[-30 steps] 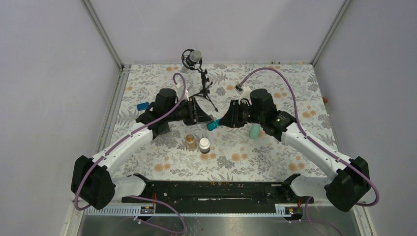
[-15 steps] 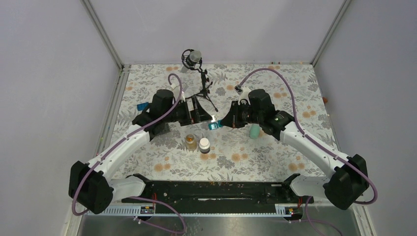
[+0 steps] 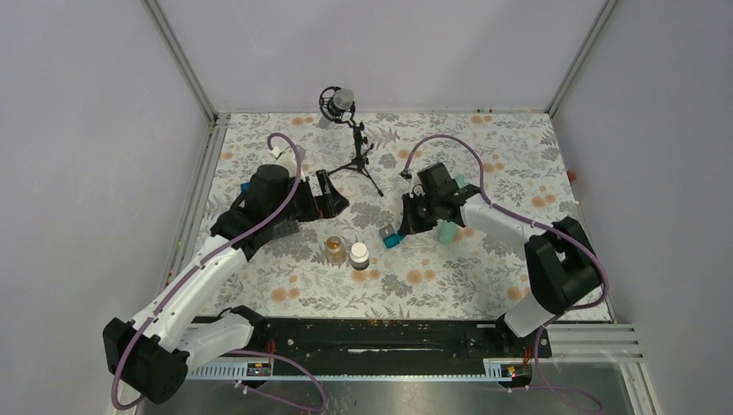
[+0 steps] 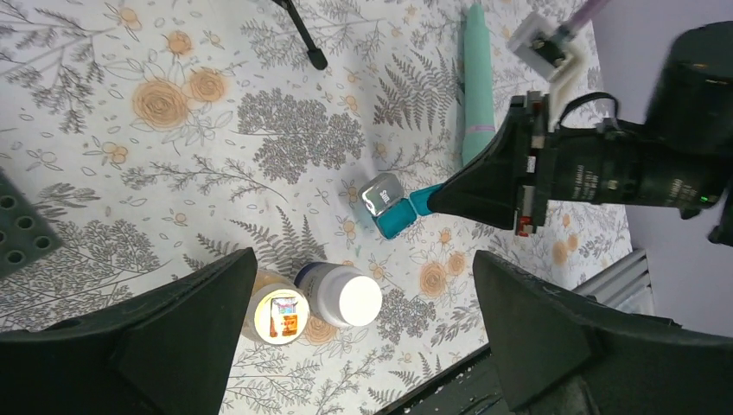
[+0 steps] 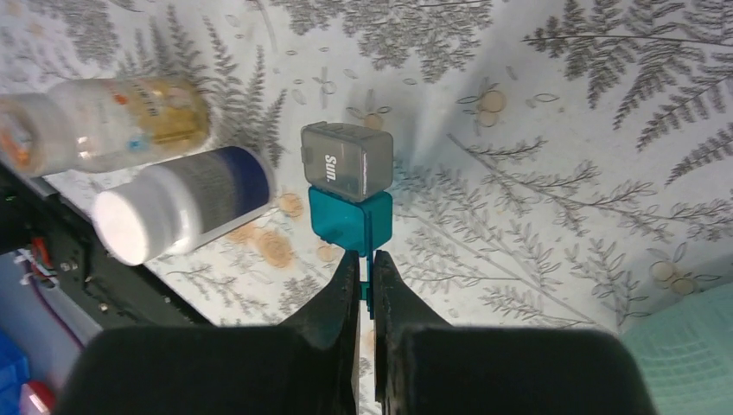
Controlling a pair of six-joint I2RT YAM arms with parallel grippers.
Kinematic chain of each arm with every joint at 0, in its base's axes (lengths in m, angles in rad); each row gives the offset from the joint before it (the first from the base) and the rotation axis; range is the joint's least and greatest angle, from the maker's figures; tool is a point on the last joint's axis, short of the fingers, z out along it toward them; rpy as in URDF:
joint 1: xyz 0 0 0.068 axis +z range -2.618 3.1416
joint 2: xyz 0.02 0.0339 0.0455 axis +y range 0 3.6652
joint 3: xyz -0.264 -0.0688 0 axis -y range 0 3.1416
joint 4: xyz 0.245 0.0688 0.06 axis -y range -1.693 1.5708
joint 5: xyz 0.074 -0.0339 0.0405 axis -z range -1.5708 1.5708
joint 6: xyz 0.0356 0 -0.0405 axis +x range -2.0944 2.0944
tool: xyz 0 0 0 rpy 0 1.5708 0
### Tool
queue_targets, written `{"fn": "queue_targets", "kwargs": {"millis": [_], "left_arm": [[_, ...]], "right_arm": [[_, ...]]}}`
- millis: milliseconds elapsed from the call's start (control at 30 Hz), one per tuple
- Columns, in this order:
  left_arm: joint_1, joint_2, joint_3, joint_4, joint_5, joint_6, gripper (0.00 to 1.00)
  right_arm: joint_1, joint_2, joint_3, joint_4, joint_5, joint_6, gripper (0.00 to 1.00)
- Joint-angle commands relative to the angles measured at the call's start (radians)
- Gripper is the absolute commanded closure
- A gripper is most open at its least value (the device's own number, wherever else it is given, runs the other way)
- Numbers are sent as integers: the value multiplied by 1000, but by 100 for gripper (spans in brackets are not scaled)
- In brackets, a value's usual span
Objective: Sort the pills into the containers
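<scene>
My right gripper holds the teal box. Next it will lower the teal box onto the cloth and then open.
My right gripper [image 5: 365, 258] is shut on the open lid of the teal box segment [image 5: 350, 220]. The box's grey compartment [image 5: 346, 160], marked "Sun", is shut, on the far side. From above, the teal box [image 3: 393, 238] is low over the cloth at the right gripper [image 3: 399, 229]. My left gripper [image 4: 363, 328] is wide open and holds nothing, up and to the left of the box [image 4: 399, 216]. The pills show as an amber mass in the clear jar [image 3: 334, 250]. The mint-green strip [image 4: 477, 82] lies behind the right arm.
A white-capped bottle [image 3: 359, 256] stands beside the jar, just left of the teal box. A microphone on a tripod [image 3: 346, 130] stands at the back centre. The dark studded plate [image 4: 22, 233] lies under the left arm. A black rail [image 3: 372, 337] runs along the near edge.
The left gripper opened, let go of the teal box and drew back to the left. The right gripper closed on the box's lid and carried it down and slightly right, toward the cloth.
</scene>
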Motion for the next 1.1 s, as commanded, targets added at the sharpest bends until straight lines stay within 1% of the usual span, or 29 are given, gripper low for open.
{"fn": "queue_targets", "kwargs": {"millis": [0,167,267,300,400,467,500,567,667,700,767,800,1000,1067], "left_arm": [[4,-63,-7,27,-84,33,2],[4,-82,-30,46,-32,68,3],[4,-89,-34,37,-21,81,3],[4,-90,-36,39,-21,81,3],[4,-90,-35,44,-31,87,3],[4,-87,-24,37,-41,90,3],[4,-87,-17,32,-46,91,3],[4,-90,-4,20,-65,92,3],[4,-102,9,-2,-106,90,3],[4,-107,12,-10,-121,86,3],[4,-117,17,-38,-162,79,3],[4,-124,18,-48,-193,76,3],[5,-184,1,-94,-252,57,3],[5,-216,-16,-98,-279,46,3]], "right_arm": [[-45,69,73,-2,-36,-106,100],[-57,157,124,-39,-58,-193,100],[-60,179,153,-86,-38,-217,93],[-60,185,164,-98,-21,-216,88],[-60,200,222,-171,32,-211,60],[-59,177,232,-180,56,-189,45],[-59,158,233,-180,52,-178,38],[-53,110,230,-174,35,-151,30],[0,44,235,-190,125,-121,23],[32,27,244,-209,185,-117,21],[97,2,268,-254,356,-87,17],[126,-9,276,-266,390,-73,16],[307,-33,282,-263,433,17,14],[356,-34,265,-220,421,39,12]]}}
